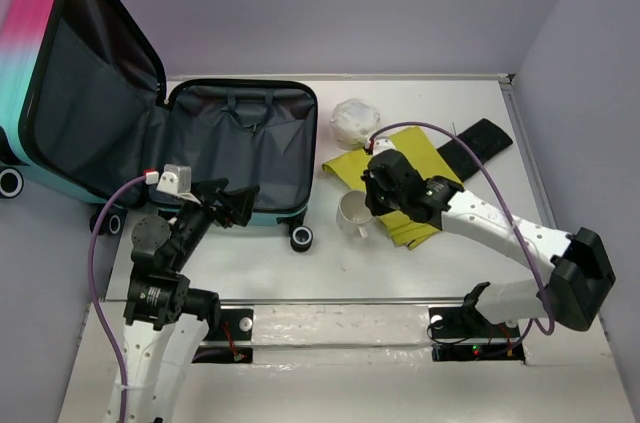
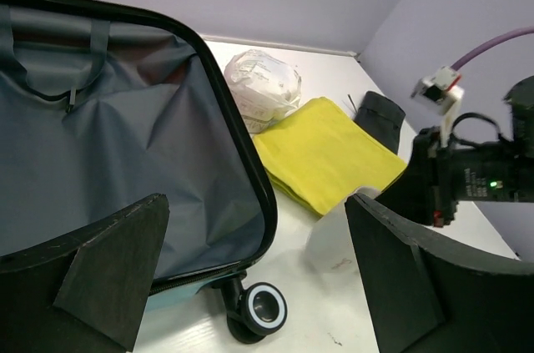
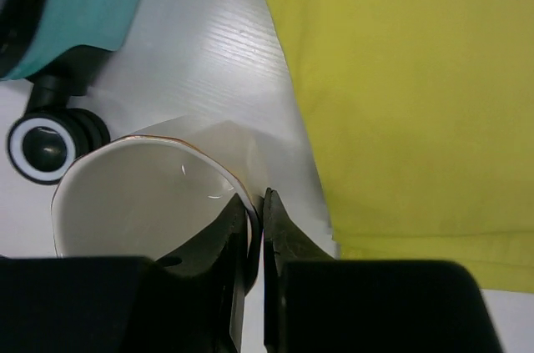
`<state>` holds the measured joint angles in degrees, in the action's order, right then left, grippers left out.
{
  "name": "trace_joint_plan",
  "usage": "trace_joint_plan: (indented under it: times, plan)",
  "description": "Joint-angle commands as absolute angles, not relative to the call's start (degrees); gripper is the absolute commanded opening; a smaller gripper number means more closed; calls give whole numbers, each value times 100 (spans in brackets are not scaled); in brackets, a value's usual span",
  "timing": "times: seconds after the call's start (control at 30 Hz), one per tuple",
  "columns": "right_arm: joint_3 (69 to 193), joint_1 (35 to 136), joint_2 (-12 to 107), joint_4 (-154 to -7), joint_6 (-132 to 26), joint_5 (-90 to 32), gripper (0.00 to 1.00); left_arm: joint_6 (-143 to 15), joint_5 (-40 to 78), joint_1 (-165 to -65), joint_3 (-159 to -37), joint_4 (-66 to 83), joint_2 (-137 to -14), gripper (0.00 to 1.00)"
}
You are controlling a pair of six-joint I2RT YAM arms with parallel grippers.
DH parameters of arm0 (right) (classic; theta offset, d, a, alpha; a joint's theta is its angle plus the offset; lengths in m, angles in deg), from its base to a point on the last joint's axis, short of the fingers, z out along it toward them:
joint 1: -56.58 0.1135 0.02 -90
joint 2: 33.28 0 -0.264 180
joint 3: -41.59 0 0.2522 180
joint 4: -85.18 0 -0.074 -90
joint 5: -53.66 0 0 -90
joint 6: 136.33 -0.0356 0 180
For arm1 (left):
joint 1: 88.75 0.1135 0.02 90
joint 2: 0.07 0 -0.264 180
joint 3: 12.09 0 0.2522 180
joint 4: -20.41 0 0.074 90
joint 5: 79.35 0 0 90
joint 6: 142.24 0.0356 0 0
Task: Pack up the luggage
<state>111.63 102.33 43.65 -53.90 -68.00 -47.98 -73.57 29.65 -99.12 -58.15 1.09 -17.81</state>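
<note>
The luggage's empty grey lining (image 1: 245, 153) is to the left in the top view, so my right gripper should next lift the mug (image 1: 352, 213) over the luggage's black edge, then lower to release.
The luggage (image 1: 240, 143) lies open at the left, grey lining up, its pink-to-teal lid (image 1: 60, 83) standing upright. In the left wrist view its lining (image 2: 108, 161) and a wheel (image 2: 265, 307) show. My right gripper (image 1: 372, 205) is shut on the rim of a white mug (image 1: 352, 213), one finger inside and one outside; the right wrist view shows the mug (image 3: 142, 203) pinched at the gripper (image 3: 260, 211). My left gripper (image 1: 240, 205) is open and empty at the suitcase's near edge.
A folded yellow cloth (image 1: 400, 173) lies right of the suitcase under the right arm. A crumpled white bag (image 1: 353, 121) sits behind it. A black flat object (image 1: 478, 140) lies at the far right. Walls close in on both sides.
</note>
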Motion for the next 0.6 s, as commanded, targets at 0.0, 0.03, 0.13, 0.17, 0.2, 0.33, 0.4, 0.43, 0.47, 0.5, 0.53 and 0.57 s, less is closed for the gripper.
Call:
trace_joint_plan:
  times: [0.0,0.03,0.13,0.17,0.2,0.33,0.4,0.43,0.47,0.5,0.53,0.57]
  plan:
    - [12126,10552,3668,-5865,-6760,-4856,7,-7369,3016,-9886,-6004,217,-1651,99]
    - [12240,10553,3677,-5900,-6760,-4847,7,-7378,3016,-9877,-6004,217,-1650,99]
    - [12836,10684,4045,-6189,-6620,-4733,7,-7386,2972,-9877,-6004,208,-1668,99]
    - [13031,10772,4211,-6373,-6506,-4716,7,-7421,2816,-9877,-6022,147,-1659,99]
    - [13224,10773,4404,-6497,-6427,-4741,7,-7448,2675,-9877,-6039,103,-1642,99]
    - [14550,10852,6166,-6823,-5953,-4943,7,-7544,2121,-9877,-6092,-73,-1475,99]
    - [15569,10852,6820,-6841,-5645,-5101,7,-7597,1848,-9868,-6101,-144,-1413,99]
    - [15895,10852,7119,-6867,-5539,-5172,7,-7615,1778,-9868,-6110,-161,-1370,99]
    - [16420,10852,7636,-7024,-5269,-5259,7,-7632,1655,-9868,-6110,-187,-1343,99]
    - [16634,10852,7876,-7138,-5109,-5495,7,-7650,1619,-9868,-6110,-205,-1343,99]
    - [16793,10852,8087,-7261,-4951,-5619,7,-7650,1566,-9868,-6118,-214,-1334,99]
    - [17012,10852,8437,-7541,-4715,-5803,7,-7650,1557,-9859,-6119,-231,-1343,99]
